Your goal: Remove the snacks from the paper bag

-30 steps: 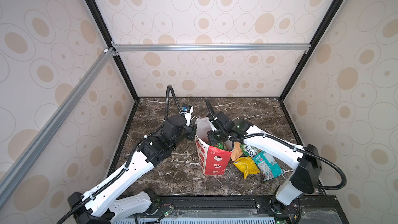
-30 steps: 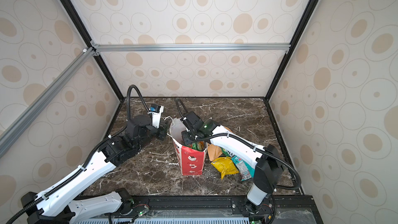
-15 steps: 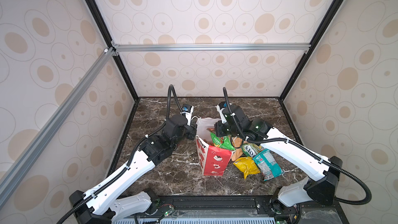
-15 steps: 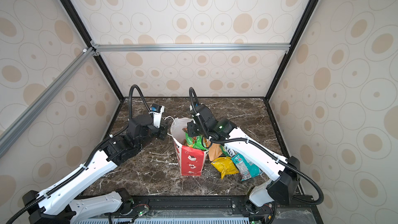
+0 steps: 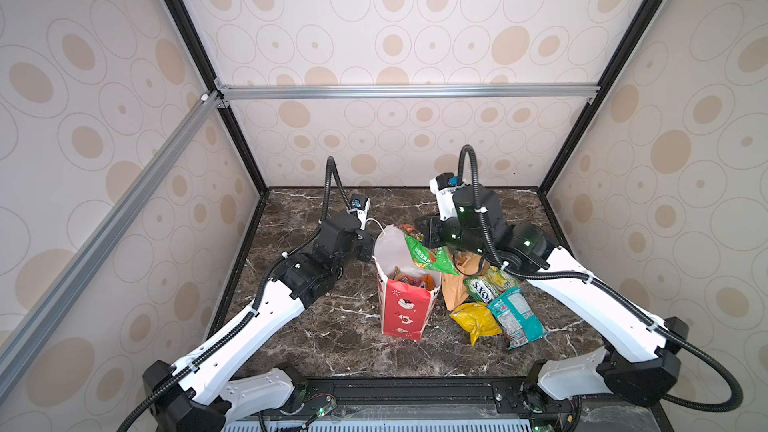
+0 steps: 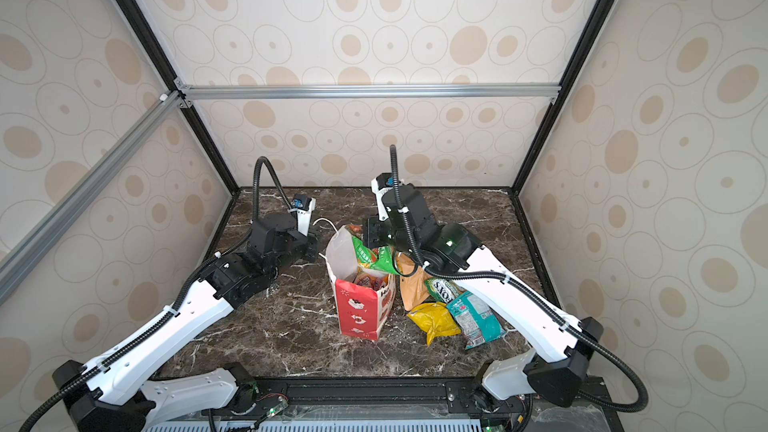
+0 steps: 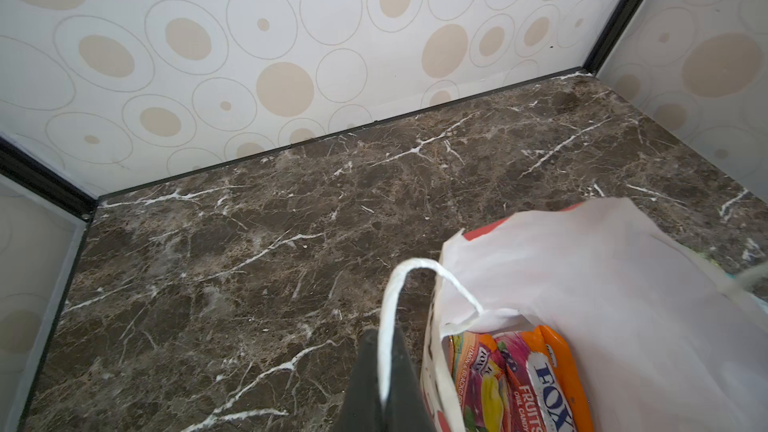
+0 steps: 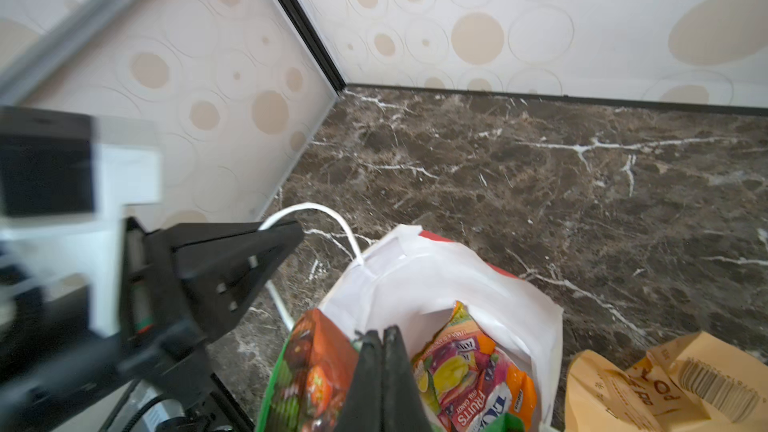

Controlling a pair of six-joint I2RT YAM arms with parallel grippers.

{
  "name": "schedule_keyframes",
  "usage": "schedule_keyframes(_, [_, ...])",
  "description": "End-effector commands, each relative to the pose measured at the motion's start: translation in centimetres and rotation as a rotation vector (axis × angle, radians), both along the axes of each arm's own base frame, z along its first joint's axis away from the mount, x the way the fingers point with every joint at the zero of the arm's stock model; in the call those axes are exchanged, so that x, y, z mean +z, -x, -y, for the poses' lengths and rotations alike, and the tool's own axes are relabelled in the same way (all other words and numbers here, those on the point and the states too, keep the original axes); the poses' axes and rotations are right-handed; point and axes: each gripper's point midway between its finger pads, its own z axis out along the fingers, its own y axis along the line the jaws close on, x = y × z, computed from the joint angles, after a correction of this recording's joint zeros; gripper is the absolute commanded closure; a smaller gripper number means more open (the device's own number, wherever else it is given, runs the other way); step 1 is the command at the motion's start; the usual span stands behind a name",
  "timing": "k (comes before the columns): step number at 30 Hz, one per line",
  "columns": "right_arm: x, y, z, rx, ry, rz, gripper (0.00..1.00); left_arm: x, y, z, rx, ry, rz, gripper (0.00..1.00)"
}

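Note:
I will next carry the green-and-red packet away from the bag's opening with my right gripper. Then I will lower it and let it go on the bare marble between bag and yellow packet, which is still empty.
The red paper bag [image 5: 401, 309] stands upright mid-table, mouth open. My left gripper [image 7: 380, 333] is shut on its white cord handle [image 7: 399, 280] at the bag's left rim [image 5: 368, 247]. My right gripper [image 8: 382, 332] is shut on a green-and-red snack packet [image 8: 307, 376], which hangs just above the bag's mouth [image 5: 428, 255]. An orange FOX'S packet [image 7: 536, 384] lies inside the bag. To the right of the bag, on the table, lie a tan kraft pouch [image 5: 455, 288], a green FOX'S packet [image 5: 488, 286], a yellow packet [image 5: 476, 320] and a teal packet [image 5: 515, 317].
The dark marble table [image 5: 332, 347] is walled at the back and on both sides by patterned panels. The right arm [image 5: 582, 297] stretches over the packets lying on the table. Bare marble lies behind and in front of the bag.
My right gripper has come up out of the bag with the green-and-red packet in it, and its arm has swung up and back. The left gripper has kept hold of the handle.

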Motion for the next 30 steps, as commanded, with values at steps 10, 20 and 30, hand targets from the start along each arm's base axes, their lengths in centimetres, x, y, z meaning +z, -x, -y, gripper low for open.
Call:
schedule_keyframes(10, [6.7, 3.4, 8.0, -0.166, -0.135, 0.175, 1.0, 2.3, -1.1, -5.5, 0.186, -0.08, 0.058, 0.97])
schedule_keyframes(20, [0.2, 4.3, 14.4, -0.393, -0.023, 0.134, 1.0, 1.3, 1.2, -4.9, 0.124, 0.041, 0.014, 0.93])
schedule_keyframes(30, [-8.3, 2.6, 11.3, -0.344, 0.093, 0.004, 1.0, 3.6, 3.3, -2.7, -0.031, 0.201, 0.057, 0.78])
